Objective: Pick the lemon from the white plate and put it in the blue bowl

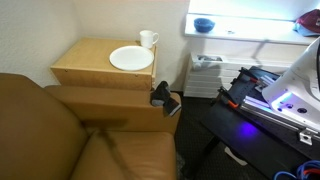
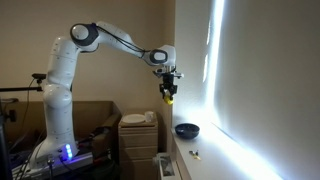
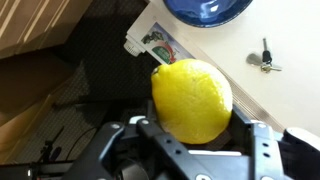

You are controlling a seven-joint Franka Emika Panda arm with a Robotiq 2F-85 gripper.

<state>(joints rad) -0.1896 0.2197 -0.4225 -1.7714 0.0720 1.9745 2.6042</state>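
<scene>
I need to carry the lemon [image 2: 168, 98] outward next. Then I need to lower it into the blue bowl [image 2: 186, 130], which is below it and farther out on the white ledge.
My gripper [image 2: 168, 90] is shut on the lemon [image 2: 168, 98], a bright yellow fruit, and holds it high in the air. In the wrist view the lemon [image 3: 192, 100] fills the space between the two black fingers [image 3: 197, 128]. The blue bowl [image 2: 186, 130] stands on the white ledge, below the lemon and a little to its right. It also shows at the top edge of the wrist view [image 3: 208, 10] and in an exterior view [image 1: 204, 24]. The white plate [image 1: 131, 58] lies bare on the wooden side table; it shows in both exterior views [image 2: 135, 119].
A white mug [image 1: 148, 39] stands behind the plate on the wooden side table [image 1: 85, 68]. A brown sofa [image 1: 60, 130] fills the front. Small keys [image 3: 265, 60] lie on the ledge near the bowl, and a printed card lies below the ledge.
</scene>
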